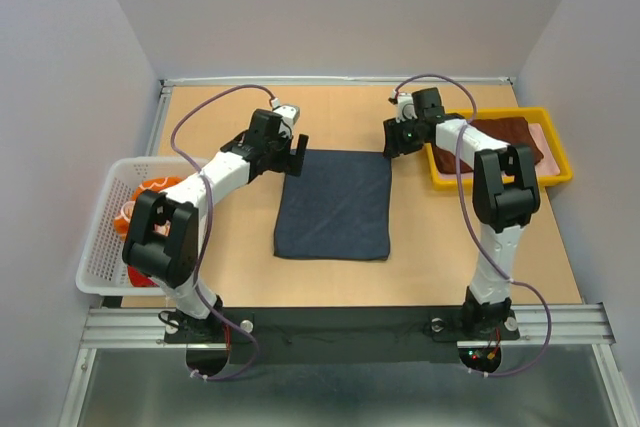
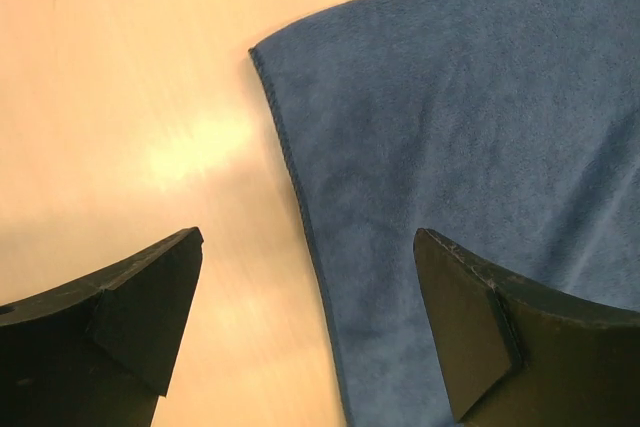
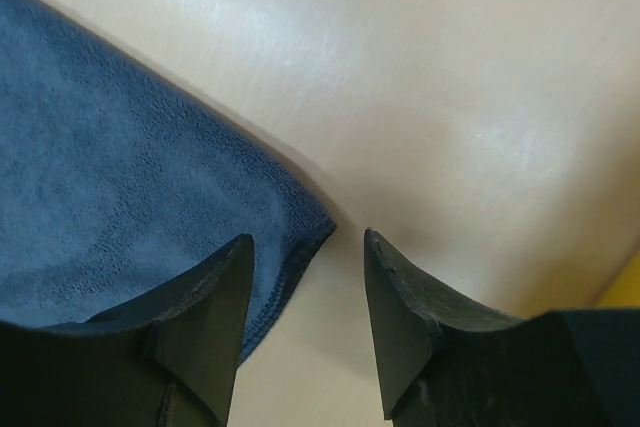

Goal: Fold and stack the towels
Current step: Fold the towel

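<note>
The navy towel's far corner [image 2: 270, 59] is below and outward of my left gripper, and the gripper's fingers are still open above the towel's side edge. Next I need to lower the gripper outward onto that corner.
A dark navy towel [image 1: 335, 205] lies flat and spread on the table's middle. My left gripper [image 1: 293, 154] hovers at its far left corner, jaws wide open; in the left wrist view the towel [image 2: 460, 147] has its left hem running between the fingers of the gripper [image 2: 308, 287], untouched. My right gripper [image 1: 393, 139] sits at the far right corner, open. In the right wrist view the towel [image 3: 100, 197] ends in a corner just ahead of the gap of the gripper [image 3: 307, 247], and nothing is gripped. A reddish-brown towel [image 1: 510, 137] lies in the tray. An orange towel [image 1: 140, 209] sits in the basket.
A yellow plastic tray [image 1: 555, 162] stands at the right edge, behind my right arm; a sliver of the tray [image 3: 625, 292] shows in the right wrist view. A white mesh basket [image 1: 105, 237] hangs over the table's left edge. Grey walls close in the back and sides.
</note>
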### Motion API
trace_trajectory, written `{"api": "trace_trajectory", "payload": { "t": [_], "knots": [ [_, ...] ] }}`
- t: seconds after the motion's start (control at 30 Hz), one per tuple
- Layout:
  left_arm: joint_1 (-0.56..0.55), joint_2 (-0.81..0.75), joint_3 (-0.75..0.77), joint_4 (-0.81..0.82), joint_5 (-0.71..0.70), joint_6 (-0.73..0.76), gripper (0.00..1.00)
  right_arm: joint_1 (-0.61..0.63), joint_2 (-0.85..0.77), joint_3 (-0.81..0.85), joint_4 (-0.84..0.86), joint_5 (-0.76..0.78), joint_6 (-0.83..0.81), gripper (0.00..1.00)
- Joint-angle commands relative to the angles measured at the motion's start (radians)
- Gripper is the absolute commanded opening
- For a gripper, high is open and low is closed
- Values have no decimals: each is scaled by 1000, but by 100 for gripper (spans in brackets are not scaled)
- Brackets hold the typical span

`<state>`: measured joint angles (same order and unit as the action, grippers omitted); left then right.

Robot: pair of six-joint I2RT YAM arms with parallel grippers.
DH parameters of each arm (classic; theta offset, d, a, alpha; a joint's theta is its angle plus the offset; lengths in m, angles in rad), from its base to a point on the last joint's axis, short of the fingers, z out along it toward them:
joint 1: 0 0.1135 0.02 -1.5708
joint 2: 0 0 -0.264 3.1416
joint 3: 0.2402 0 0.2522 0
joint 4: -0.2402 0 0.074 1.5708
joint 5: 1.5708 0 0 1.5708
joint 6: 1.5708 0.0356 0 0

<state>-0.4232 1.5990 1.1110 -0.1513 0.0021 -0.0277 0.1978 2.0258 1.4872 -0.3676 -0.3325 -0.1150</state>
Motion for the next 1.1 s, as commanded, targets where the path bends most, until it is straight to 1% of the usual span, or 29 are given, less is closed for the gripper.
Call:
{"api": "trace_trajectory", "payload": {
  "t": [0.0, 0.17, 0.33, 0.47, 0.7, 0.8, 0.9, 1.07],
  "knots": [
    [41, 39, 104, 47, 171, 147, 99, 5, 30, 53, -27, -59, -41, 54],
    [83, 130, 153, 64, 257, 210, 99, 0, 74, 68, -28, -63, -51, 53],
    [93, 203, 211, 70, 269, 281, 99, -9, 96, 62, -30, -97, -66, 49],
    [101, 271, 245, 78, 295, 337, 99, -15, 106, 48, -33, -132, -80, 41],
    [123, 369, 345, 59, 344, 419, 99, -20, 139, 44, -44, -158, -97, 33],
    [139, 414, 392, 41, 395, 437, 99, -29, 159, 45, -45, -163, -98, 32],
    [153, 469, 447, -11, 441, 448, 98, -35, 174, 47, -47, -166, -100, 32],
    [164, 538, 503, -86, 521, 474, 90, -37, 188, 45, -51, -157, -112, 33]
  ]
}}
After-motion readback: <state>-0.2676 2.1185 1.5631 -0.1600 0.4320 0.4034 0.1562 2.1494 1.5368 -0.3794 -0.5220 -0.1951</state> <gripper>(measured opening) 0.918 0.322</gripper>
